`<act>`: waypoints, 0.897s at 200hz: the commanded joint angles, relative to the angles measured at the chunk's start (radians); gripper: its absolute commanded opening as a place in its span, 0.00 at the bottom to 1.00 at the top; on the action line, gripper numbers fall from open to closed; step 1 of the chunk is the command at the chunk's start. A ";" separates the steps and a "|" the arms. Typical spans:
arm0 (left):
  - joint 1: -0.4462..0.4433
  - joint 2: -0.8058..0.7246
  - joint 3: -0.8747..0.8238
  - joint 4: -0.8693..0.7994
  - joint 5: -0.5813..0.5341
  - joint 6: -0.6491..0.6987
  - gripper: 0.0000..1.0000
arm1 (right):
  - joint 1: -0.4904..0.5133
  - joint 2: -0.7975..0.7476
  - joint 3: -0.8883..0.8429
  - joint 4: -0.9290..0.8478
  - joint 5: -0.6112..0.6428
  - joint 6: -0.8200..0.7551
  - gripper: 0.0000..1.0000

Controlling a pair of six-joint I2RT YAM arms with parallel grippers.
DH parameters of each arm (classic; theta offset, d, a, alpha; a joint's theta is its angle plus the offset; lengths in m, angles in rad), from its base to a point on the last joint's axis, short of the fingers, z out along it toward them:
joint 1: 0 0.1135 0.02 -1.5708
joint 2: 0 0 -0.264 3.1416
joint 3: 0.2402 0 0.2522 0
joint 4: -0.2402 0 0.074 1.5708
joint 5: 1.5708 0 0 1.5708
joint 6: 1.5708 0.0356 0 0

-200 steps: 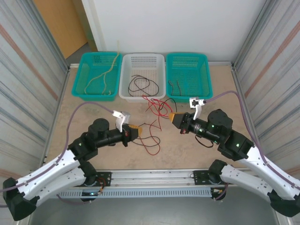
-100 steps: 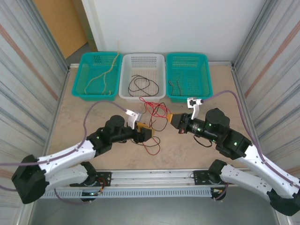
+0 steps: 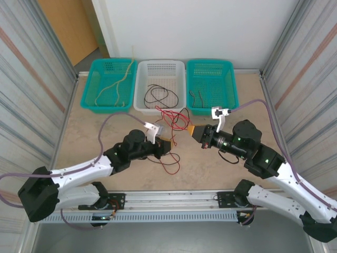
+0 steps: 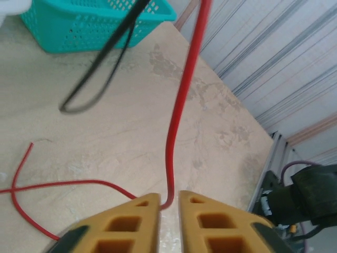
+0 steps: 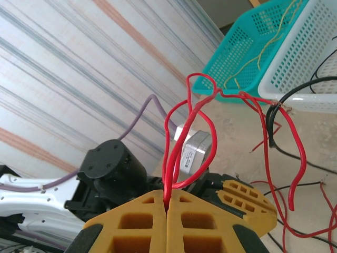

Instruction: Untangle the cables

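My right gripper needs to move down next, toward the cables on the tabletop, and let go of the red strands, because they hang tangled in midair.
A tangle of red cables (image 3: 176,118) hangs between the white basket and my two grippers, and more red and black cable (image 3: 169,158) lies loose on the table below. My right gripper (image 3: 192,132) (image 5: 167,197) is shut on several strands of red cable (image 5: 202,113) that rise from its tips. My left gripper (image 3: 167,145) (image 4: 169,203) stands open by a narrow gap. One red strand (image 4: 176,121) runs down into that gap, against one finger. A black cable (image 4: 100,74) hangs blurred above the table.
Three baskets line the far edge: a teal one (image 3: 95,100) with yellowish cables (image 3: 113,87), a white one (image 3: 142,103) with a black cable (image 3: 158,95), and a teal one (image 3: 231,97) with a short cable (image 3: 197,97). Corrugated walls stand on both sides.
My left arm has reached right and forward to the red tangle. Its jaws opened wide, then narrowed around a red strand. My right gripper has stayed shut on the red cable, almost in place.
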 commanded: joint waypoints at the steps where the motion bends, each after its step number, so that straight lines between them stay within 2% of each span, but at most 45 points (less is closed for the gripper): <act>1: -0.008 -0.042 -0.008 -0.009 -0.030 0.004 0.42 | 0.000 -0.010 0.032 0.046 -0.011 0.007 0.00; 17: -0.008 -0.053 -0.023 0.004 -0.039 -0.004 0.51 | 0.000 -0.004 0.031 0.053 -0.014 0.010 0.00; 45: -0.008 -0.013 -0.009 0.032 -0.055 -0.010 0.52 | 0.002 -0.002 0.026 0.066 -0.020 0.017 0.00; 81: -0.008 0.080 0.056 0.036 -0.049 -0.007 0.36 | 0.006 -0.013 0.020 0.057 -0.010 0.020 0.00; 111: -0.008 0.075 0.074 0.018 -0.041 -0.007 0.11 | 0.006 -0.037 0.010 0.032 0.017 0.016 0.00; 121: -0.009 0.055 0.077 -0.006 -0.047 -0.002 0.00 | 0.006 -0.043 0.006 0.031 0.027 0.015 0.00; 161: -0.015 -0.097 0.056 -0.127 -0.086 0.022 0.00 | 0.000 -0.025 0.023 -0.006 0.084 0.006 0.00; 179: -0.017 -0.168 0.040 -0.183 -0.067 0.059 0.00 | -0.006 -0.008 0.033 -0.057 0.143 0.010 0.00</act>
